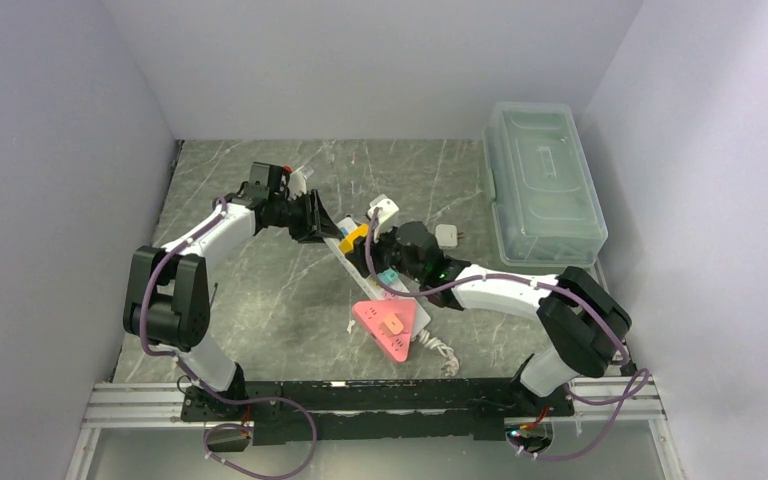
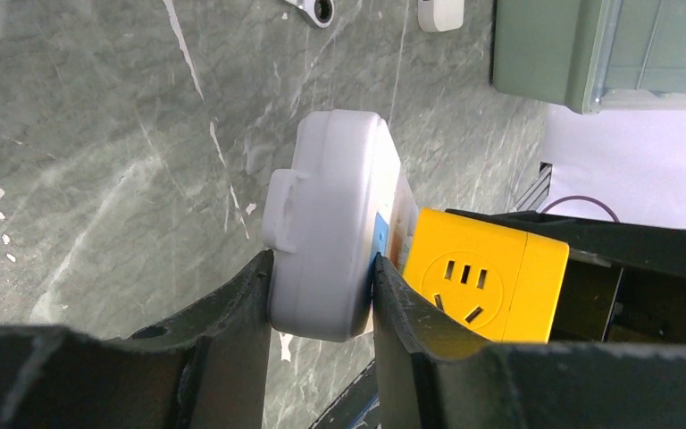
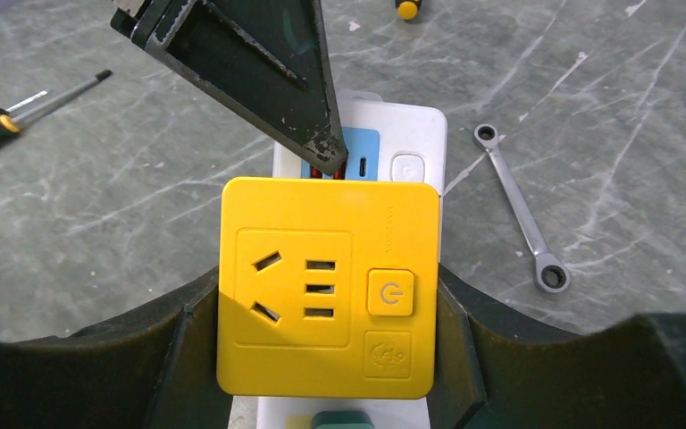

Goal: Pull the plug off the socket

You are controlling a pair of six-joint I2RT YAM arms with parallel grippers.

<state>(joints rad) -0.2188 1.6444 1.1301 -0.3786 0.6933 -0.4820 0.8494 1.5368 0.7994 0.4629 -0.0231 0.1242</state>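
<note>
Next, my right gripper pulls away from the front of the strip, then lowers to bare marble (image 3: 616,297) beside the wrench and releases the plug, as my left gripper holds the strip.
The socket (image 2: 335,223), a white power strip, lies slanted in mid-table (image 1: 346,254). My left gripper (image 2: 322,261) is shut on its far end, one black finger (image 2: 232,331) on its outlet face, the other on its underside. A yellow cube plug (image 3: 326,286) with its own outlet and power button sits close against the strip's face (image 3: 411,134), next to a blue outlet. My right gripper (image 3: 326,299) is shut on this plug, jaws pressed on its two sides. In the top view the plug (image 1: 357,237) shows between the left gripper (image 1: 322,228) and right gripper (image 1: 380,245).
A pink triangular block (image 1: 388,325) lies at the strip's near end. A clear lidded bin (image 1: 540,180) stands at the back right. A small white adapter (image 1: 447,236), a wrench (image 3: 522,210) and a screwdriver (image 3: 18,107) lie nearby on the marble table (image 1: 260,290).
</note>
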